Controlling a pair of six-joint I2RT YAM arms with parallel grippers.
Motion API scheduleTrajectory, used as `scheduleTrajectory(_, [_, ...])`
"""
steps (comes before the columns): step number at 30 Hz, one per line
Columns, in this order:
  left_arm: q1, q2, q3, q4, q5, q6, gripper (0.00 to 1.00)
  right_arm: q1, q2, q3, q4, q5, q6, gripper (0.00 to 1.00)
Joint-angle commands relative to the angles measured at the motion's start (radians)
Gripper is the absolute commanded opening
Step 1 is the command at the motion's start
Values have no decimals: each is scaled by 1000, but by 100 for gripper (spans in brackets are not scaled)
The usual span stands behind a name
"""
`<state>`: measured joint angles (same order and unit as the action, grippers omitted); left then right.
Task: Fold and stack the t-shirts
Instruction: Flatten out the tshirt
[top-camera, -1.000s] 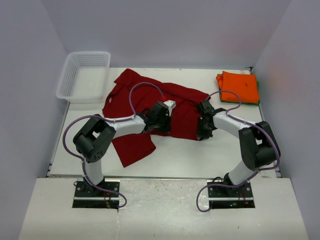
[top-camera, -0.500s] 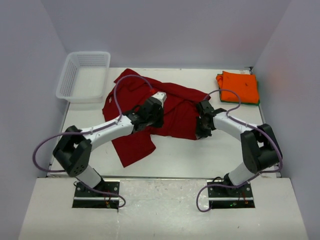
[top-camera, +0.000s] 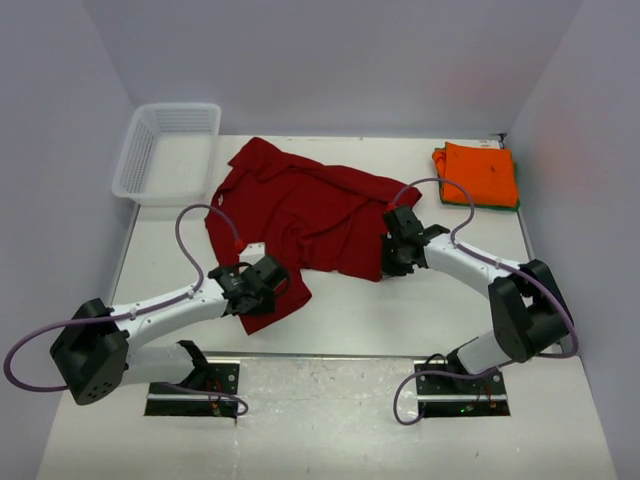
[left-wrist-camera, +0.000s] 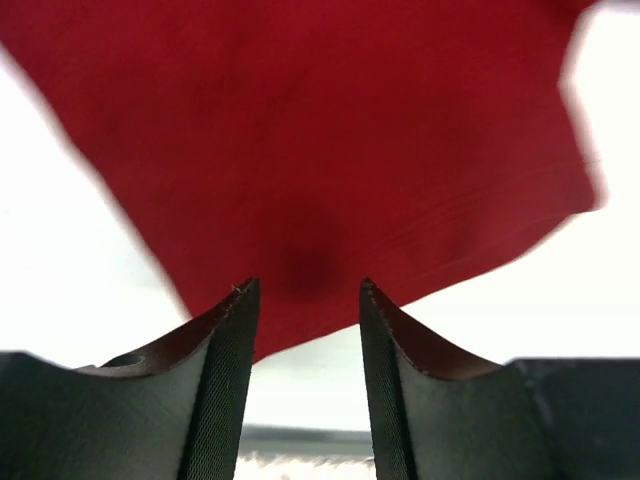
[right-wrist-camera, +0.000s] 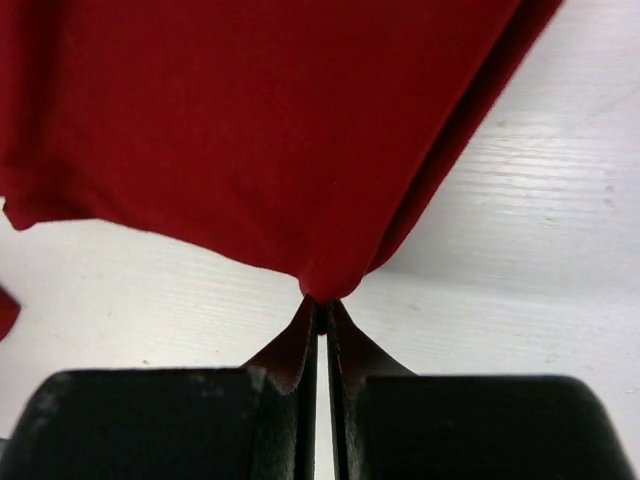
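I next need to move my left gripper down and back with a turn to pinch the red t-shirt's corner (top-camera: 251, 328) (left-wrist-camera: 259, 346) nearest the table's front edge, as its open fingers hover above that corner.
A dark red t-shirt (top-camera: 300, 210) lies spread and rumpled in the middle of the table. My left gripper (top-camera: 268, 288) hovers open over its near left flap; in the left wrist view the red cloth (left-wrist-camera: 320, 130) lies just beyond the gripper (left-wrist-camera: 305, 290), with nothing between the fingers. My right gripper (top-camera: 390, 260) is shut on the shirt's near right edge, and the right wrist view shows the cloth (right-wrist-camera: 260, 120) pinched to a point at the gripper (right-wrist-camera: 322, 300). A folded orange t-shirt (top-camera: 478, 172) rests at the back right on a green t-shirt's edge (top-camera: 480, 205).
A white mesh basket (top-camera: 165, 150) stands at the back left corner. Purple cables loop from both arms above the table. Grey walls close in the left, back and right sides.
The left arm pulled back from the shirt's middle to its near left flap and its jaws opened. The right gripper closed on the shirt's edge and shifted slightly left.
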<state>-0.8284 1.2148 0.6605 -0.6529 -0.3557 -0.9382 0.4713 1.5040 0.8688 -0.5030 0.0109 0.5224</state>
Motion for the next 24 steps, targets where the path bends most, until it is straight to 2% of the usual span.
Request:
scheduleTrajectory(1, [-28,-31,8,-201,-146,-206,47,30,-28,-5,52,-29,-15,0])
scheduleTrajectory(5, [-38,-34,4,-264,-131,-275,49,35,-36,-13,72,-43,-25,0])
scheduleTrajectory(11, [-116,-40,19,-370,-132,-393,52,53,-51,-22,83,-75,-28,0])
scheduleTrajectory(14, [-120,-12,27,-376,-129,-401,51,61,-67,-33,89,-83,-27,0])
scheduleTrajectory(24, [-123,97,42,-327,-86,-367,39,63,-120,-56,87,-71,-24,0])
